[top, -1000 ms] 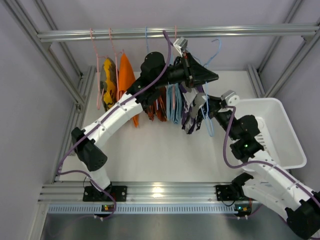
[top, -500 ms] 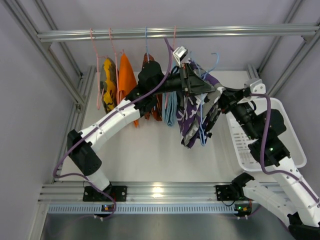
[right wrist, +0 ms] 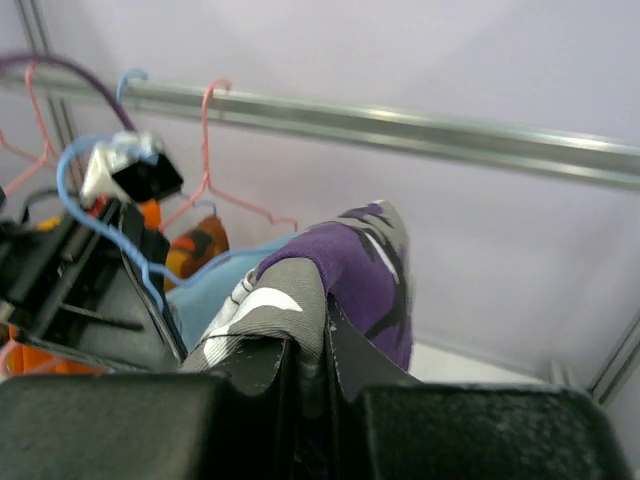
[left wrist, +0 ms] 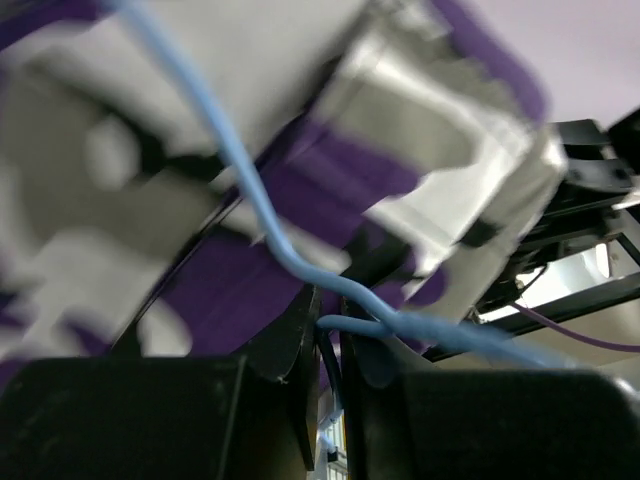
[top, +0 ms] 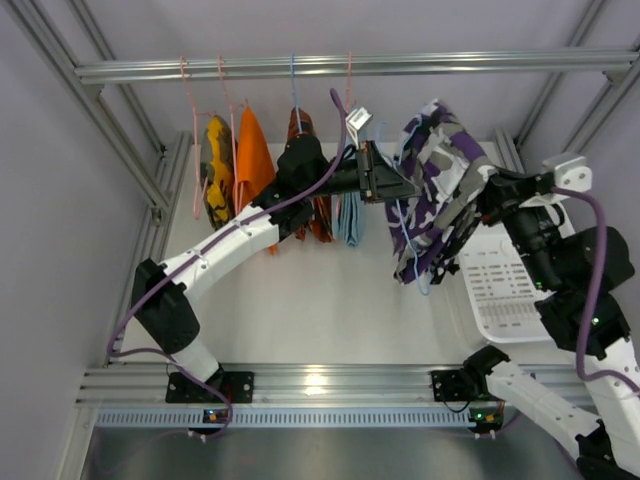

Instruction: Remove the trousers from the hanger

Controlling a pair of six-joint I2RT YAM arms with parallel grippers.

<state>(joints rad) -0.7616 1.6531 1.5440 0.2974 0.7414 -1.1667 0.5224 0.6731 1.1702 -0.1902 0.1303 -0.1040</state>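
Observation:
My right gripper next moves away from the hanger, where the trousers (top: 437, 165) still trail, then down to the white basket (top: 507, 285) below it to release them.
The trousers (top: 437, 165), a purple, white and grey camouflage print, hang bunched in the air right of centre, with one end still trailing over the hanger (top: 403, 228). My right gripper (top: 480, 197) is shut on a fold of the trousers (right wrist: 350, 268), seen up close at the right gripper (right wrist: 322, 350). My left gripper (top: 402, 190) is shut on the thin light-blue wire of the hanger (left wrist: 262, 215), just left of the cloth. In the left wrist view the wire crosses between the tips of the left gripper (left wrist: 330, 322), and the trousers (left wrist: 240, 290) fill the background.
A metal rail (top: 350, 66) runs across the back with pink hangers carrying orange garments (top: 248, 150) and a light-blue garment (top: 348, 215). A white basket (top: 520, 300) sits on the table at the right under my right arm. Frame posts line both sides.
My right gripper has pulled the trousers up and to the right, so most of the cloth has slid off the hanger. The left gripper has kept hold of the hanger and dropped slightly.

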